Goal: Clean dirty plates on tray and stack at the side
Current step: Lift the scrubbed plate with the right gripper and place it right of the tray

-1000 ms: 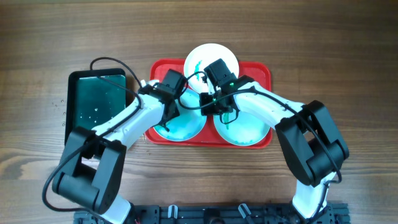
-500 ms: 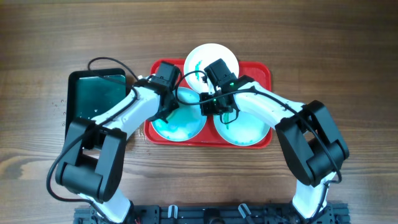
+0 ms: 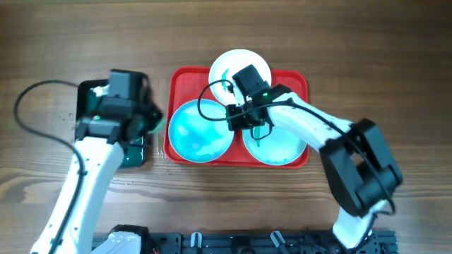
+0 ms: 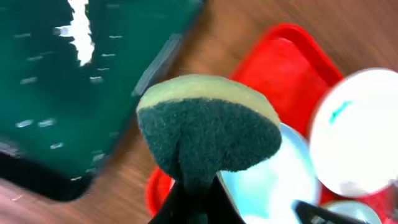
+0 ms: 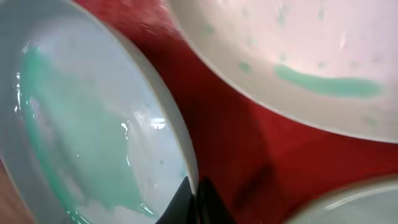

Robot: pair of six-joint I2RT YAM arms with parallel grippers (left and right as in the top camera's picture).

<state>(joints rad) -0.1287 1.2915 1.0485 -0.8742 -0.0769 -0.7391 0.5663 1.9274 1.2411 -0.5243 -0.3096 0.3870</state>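
Note:
The plate goes up with my right gripper next, to the right in the overhead view, then down and free on the bare table beside the red tray (image 3: 296, 81).
The red tray (image 3: 296, 81) holds three plates. The white plate (image 3: 244, 62) at the back has a teal smear; it also shows in the right wrist view (image 5: 298, 50). The left cyan plate (image 3: 198, 134) looks wet and streaked. The right cyan plate (image 3: 282, 147) has a small green smear. My right gripper (image 3: 236, 121) is shut on the left cyan plate's right rim (image 5: 180, 149), with its fingers (image 5: 196, 200) on either side of it. My left gripper (image 4: 194, 202) is shut on a yellow-and-green sponge (image 4: 208, 127), held above the table between the two trays.
A smaller dark green tray (image 3: 95, 120) with a black rim lies left of the red tray (image 4: 280, 59), with white flecks on it (image 4: 56, 68). Bare wooden table surrounds both trays. Cables run from both arms.
My left arm has lifted the sponge off the left cyan plate and swung left toward the dark green tray. My right gripper has stayed on the plate's rim.

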